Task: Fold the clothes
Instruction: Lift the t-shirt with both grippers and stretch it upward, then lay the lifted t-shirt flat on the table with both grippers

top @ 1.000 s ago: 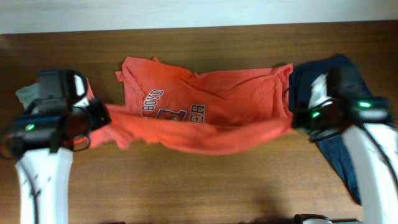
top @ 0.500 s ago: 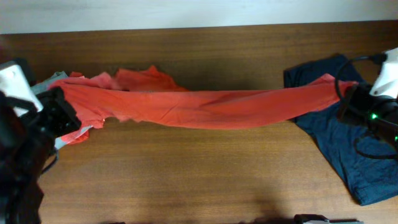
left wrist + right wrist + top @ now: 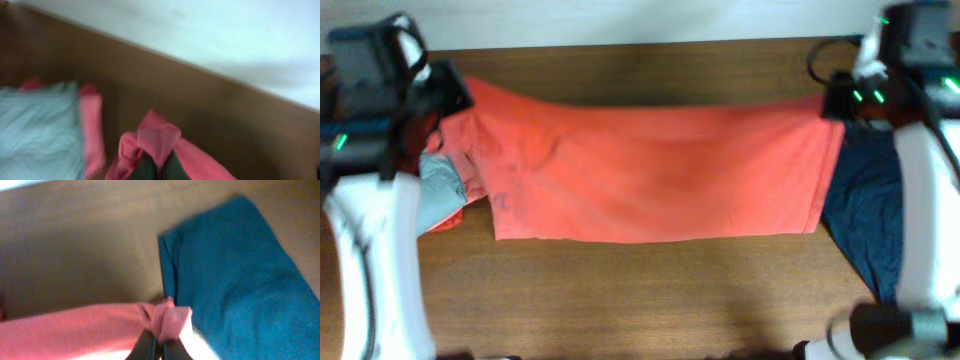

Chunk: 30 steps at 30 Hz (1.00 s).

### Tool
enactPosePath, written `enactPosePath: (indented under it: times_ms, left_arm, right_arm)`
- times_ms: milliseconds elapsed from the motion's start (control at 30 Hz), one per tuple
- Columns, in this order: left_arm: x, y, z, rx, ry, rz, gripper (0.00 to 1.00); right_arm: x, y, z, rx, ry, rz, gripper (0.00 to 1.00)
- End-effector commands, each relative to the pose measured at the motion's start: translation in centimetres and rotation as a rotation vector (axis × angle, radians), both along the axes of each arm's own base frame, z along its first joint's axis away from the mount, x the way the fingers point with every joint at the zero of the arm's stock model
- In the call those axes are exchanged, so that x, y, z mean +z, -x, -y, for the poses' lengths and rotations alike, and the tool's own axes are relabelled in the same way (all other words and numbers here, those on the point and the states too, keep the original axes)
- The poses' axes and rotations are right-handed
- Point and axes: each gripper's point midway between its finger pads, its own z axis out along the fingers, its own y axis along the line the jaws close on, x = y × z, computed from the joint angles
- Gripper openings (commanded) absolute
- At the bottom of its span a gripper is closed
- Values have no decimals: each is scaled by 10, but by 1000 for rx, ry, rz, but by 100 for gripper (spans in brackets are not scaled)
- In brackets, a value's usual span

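My right gripper should next bring the still-hanging hem down and back to the bare tabletop [image 3: 806, 252] beside the navy garment and release it there, since that spot lies below and back.
The clothes, an orange-red T-shirt [image 3: 650, 170], hang stretched wide between both arms above the wooden table [image 3: 620, 300], plain side up. My left gripper [image 3: 455, 92] is shut on the shirt's far left corner. In the left wrist view a bunch of the orange fabric [image 3: 159, 136] sticks out of the left gripper [image 3: 160, 164]. My right gripper [image 3: 830, 100] is shut on the far right corner. In the right wrist view the cloth [image 3: 170, 317] is pinched in the right gripper [image 3: 156, 344]. The shirt's near hem droops toward the table.
A small grey folded shirt [image 3: 435, 185] lies under the orange shirt's left end and also shows in the left wrist view [image 3: 35, 130]. A dark navy garment [image 3: 868, 220] lies at the right, seen in the right wrist view too [image 3: 235, 270]. A white wall [image 3: 620, 20] runs behind the table.
Both arms have moved outward and toward the far edge with the shirt. It has gone from a loosely spread shape with a sagging near fold to a wide flat sheet.
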Motion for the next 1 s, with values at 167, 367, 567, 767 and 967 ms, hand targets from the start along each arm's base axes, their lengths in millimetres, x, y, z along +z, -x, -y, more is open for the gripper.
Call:
enactPosePath:
  times_ms: [167, 367, 567, 767, 967]
  left_arm:
    - [60, -108, 9, -117, 17, 346, 0]
    - [188, -75, -11, -85, -119, 616, 0]
    - [176, -44, -18, -75, -103, 476, 0]
    - [56, -12, -3, -109, -1, -12, 0]
    - [-55, 30, 11, -165, 65, -508, 0]
  right_arm:
    - [57, -97, -6, 4, -76, 357, 4]
    - [176, -72, 7, -38, 15, 617, 4]
    - [160, -40, 8, -7, 70, 481, 4]
    - [64, -10, 6, 12, 48, 74, 4]
    - [-33, 22, 4, 69, 36, -331, 4]
